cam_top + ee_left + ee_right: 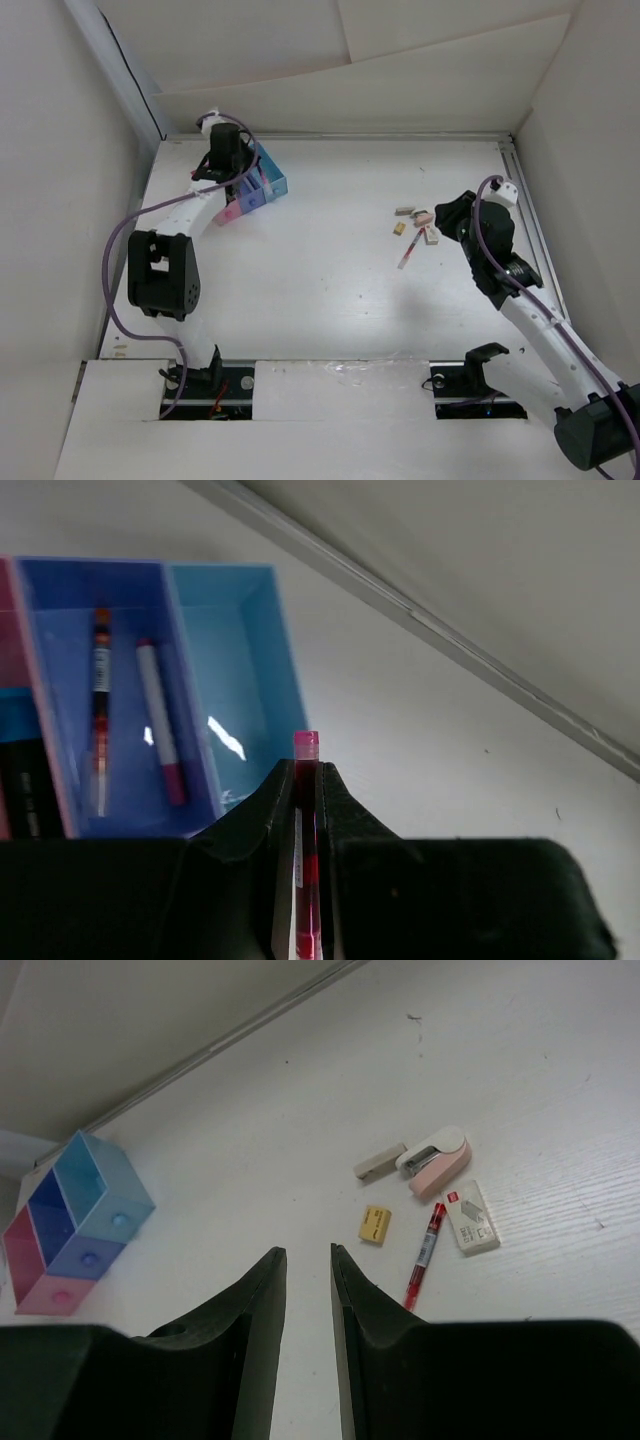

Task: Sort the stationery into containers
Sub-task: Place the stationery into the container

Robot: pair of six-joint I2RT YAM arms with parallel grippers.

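The purple-blue container of pens is to the left of my left gripper in the wrist view. My left gripper will move over that container next and let go of the thin pen (306, 742).
My left gripper (307, 766) is shut on a thin red-pink pen (306, 742), whose tip sticks out past the fingertips. It hovers just over the near right corner of the light blue container (240, 650). The purple-blue container (60, 590) beside it holds two pens (160, 720); the pink one (8, 610) is cut off at the left edge. From above, the left gripper (225, 150) covers part of the containers (268, 188). My right gripper (307, 1252) is open and holds nothing, raised right of a red pen (424, 1256) on the table.
Around the red pen lie a yellow eraser (375, 1224), a grey eraser (379, 1161), a pink stapler (436, 1158) and a small white box (471, 1217). The back wall's foot (480, 660) runs close behind the containers. The enclosure's left wall (70, 200) stands near them.
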